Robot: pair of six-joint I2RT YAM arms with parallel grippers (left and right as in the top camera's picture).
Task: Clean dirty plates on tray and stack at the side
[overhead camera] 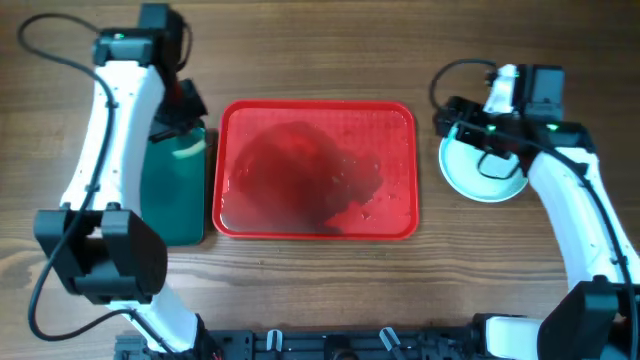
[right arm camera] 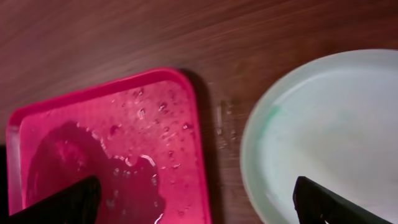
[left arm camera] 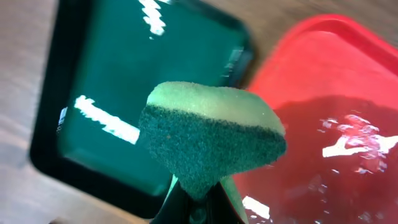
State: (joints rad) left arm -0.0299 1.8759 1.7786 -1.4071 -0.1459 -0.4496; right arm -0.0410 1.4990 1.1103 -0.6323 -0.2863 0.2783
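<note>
The red tray is bare of plates. I need to lower my left gripper and bring it back onto the dark green tray's middle (left arm camera: pixel 132 93) to release the green sponge (left arm camera: pixel 211 137).
The red tray (overhead camera: pixel 316 170) lies mid-table, wet, with no plates on it; it also shows in the left wrist view (left arm camera: pixel 336 93) and the right wrist view (right arm camera: pixel 112 143). Pale cyan-white plates (overhead camera: pixel 482 172) sit in a stack on the table right of the tray, seen with a faint teal smear in the right wrist view (right arm camera: pixel 329 137). My right gripper (right arm camera: pixel 196 202) is open and empty, hovering above the gap between tray and plates. My left gripper (left arm camera: pixel 199 199) is shut on a green sponge (left arm camera: pixel 211 137) above the dark green tray.
A dark green tray with black rim (overhead camera: pixel 172 190) lies left of the red tray, also in the left wrist view (left arm camera: pixel 143 74). Water pools on the red tray. Bare wooden table lies in front and behind.
</note>
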